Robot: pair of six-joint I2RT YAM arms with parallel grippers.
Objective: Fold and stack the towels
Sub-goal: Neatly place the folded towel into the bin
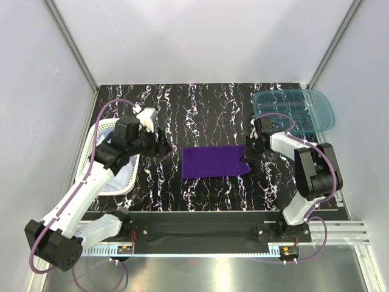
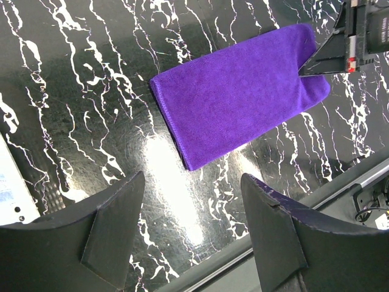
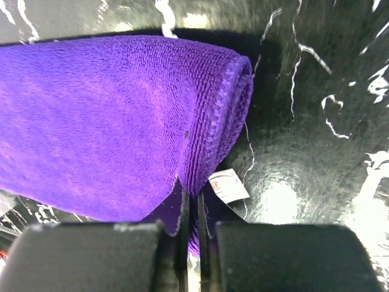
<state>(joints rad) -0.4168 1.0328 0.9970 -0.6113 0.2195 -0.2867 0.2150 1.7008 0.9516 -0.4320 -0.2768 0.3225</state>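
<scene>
The towel point(image 1: 213, 161) is folded, so my right gripper will next lift over the teal bin point(image 1: 299, 112), which stands outward and to its right in the top view, and go down to release.
A deep purple towel point(image 1: 213, 161) lies folded flat in the middle of the black marbled table, also seen in the left wrist view point(image 2: 237, 97). My right gripper point(image 1: 246, 159) is at its right edge, shut on the doubled hem point(image 3: 190, 201). The towel's rolled fold point(image 3: 103, 121) rises just ahead of the fingers, and a small white label point(image 3: 229, 185) pokes out beside them. My left gripper point(image 1: 161, 146) hovers left of the towel, open with nothing between its fingers point(image 2: 115, 231). A pale blue-white cloth point(image 1: 124, 175) lies in the basket.
A white perforated basket point(image 1: 91, 146) stands at the left under my left arm. A translucent teal bin point(image 1: 295, 109) sits at the back right, behind my right arm. The table's front rail point(image 1: 200, 228) runs along the near edge.
</scene>
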